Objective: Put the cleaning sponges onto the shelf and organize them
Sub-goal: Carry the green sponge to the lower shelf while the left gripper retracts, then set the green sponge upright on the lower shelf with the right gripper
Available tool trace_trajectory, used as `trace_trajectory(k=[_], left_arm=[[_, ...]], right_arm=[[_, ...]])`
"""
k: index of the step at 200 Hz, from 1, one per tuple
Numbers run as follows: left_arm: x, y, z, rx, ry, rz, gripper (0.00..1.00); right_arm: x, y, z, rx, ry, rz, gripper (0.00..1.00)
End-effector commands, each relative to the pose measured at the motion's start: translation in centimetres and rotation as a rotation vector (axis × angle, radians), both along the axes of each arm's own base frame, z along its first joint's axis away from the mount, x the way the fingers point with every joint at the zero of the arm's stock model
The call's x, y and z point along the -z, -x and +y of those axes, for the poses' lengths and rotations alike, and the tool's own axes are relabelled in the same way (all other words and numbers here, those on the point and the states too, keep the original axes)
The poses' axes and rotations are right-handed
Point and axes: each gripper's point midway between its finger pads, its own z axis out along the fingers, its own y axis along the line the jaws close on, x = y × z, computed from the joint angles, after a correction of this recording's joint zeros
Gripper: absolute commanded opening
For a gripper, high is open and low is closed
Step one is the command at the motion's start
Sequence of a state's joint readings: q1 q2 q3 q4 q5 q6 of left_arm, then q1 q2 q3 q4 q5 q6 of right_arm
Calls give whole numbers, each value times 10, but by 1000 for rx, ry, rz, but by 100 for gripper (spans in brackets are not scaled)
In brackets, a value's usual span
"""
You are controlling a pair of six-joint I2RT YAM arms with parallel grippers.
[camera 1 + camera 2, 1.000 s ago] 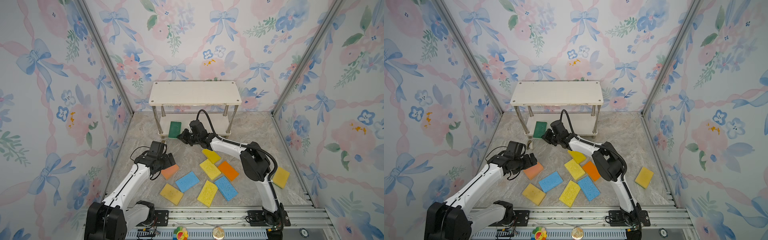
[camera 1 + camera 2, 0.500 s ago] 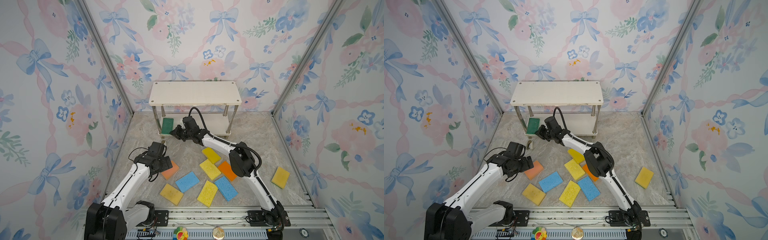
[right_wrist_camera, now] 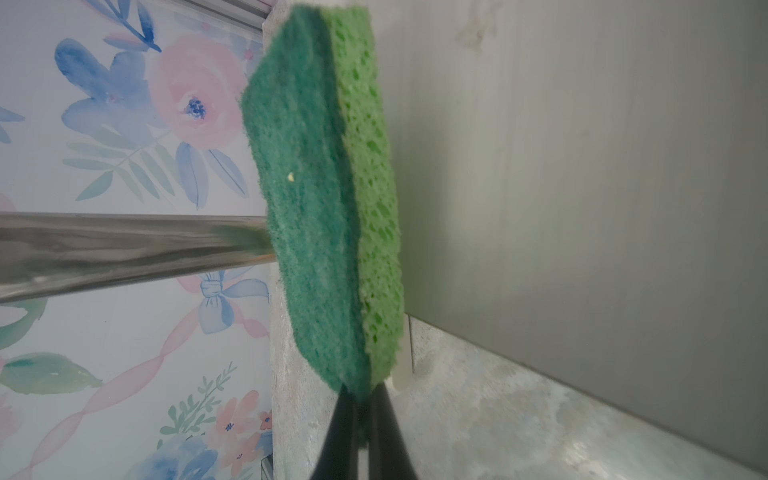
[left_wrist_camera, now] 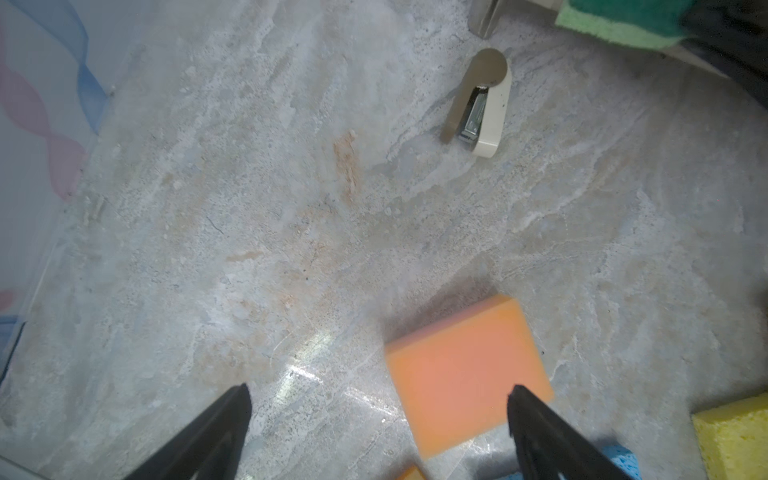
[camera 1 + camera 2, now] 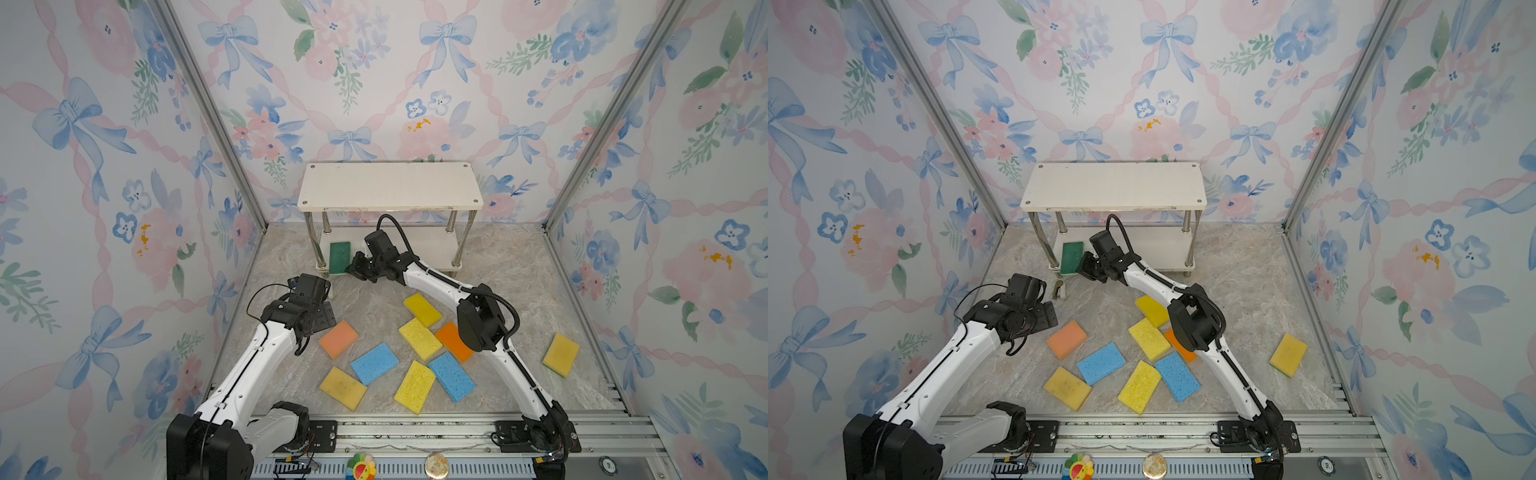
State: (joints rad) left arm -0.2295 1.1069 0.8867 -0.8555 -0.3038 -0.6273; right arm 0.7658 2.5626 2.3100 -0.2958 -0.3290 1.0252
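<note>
My right gripper eases the dark green sponge outward onto the lower board (image 5: 424,249) beside the metal leg next, because the sponge's near end overhangs the board's front edge. Only then will it release it.
The shelf (image 5: 390,187) (image 5: 1113,187) stands at the back wall. My right gripper (image 3: 363,395) (image 5: 356,266) (image 5: 1086,266) is shut on the near end of a dark green sponge (image 3: 324,199) (image 5: 340,257) (image 5: 1072,257), which lies at the left end of the lower board (image 5: 424,249) beside a metal leg (image 3: 124,245). My left gripper (image 4: 379,388) (image 5: 326,316) (image 5: 1047,315) hangs open over the floor, with a peach sponge (image 4: 461,365) (image 5: 338,338) (image 5: 1067,338) just ahead of one finger. Yellow (image 5: 419,338), blue (image 5: 374,363) and orange (image 5: 453,340) sponges lie scattered on the floor.
A small beige stapler-like object (image 4: 482,108) (image 5: 1059,289) lies on the floor between my left gripper and the shelf. One yellow sponge (image 5: 561,354) lies apart near the right wall. A metal rail (image 5: 415,428) runs along the front edge.
My right gripper has carried the green sponge leftward along the front of the lower board and its elbow has shifted. My left gripper has drawn back a little, uncovering the peach sponge.
</note>
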Motion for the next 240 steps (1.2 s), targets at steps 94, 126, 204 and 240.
trace_trajectory(k=[94, 126, 204, 240], left_arm=[[31, 18, 7, -34, 28, 129, 98], [31, 16, 7, -30, 25, 131, 98], [36, 12, 5, -18, 49, 142, 98], [39, 14, 3, -7, 56, 152, 98]], right_arm=[[14, -36, -4, 45, -36, 2, 6], [13, -40, -1, 46, -56, 1, 9], [15, -37, -8, 37, -49, 12, 50], [14, -46, -22, 74, -36, -22, 58]])
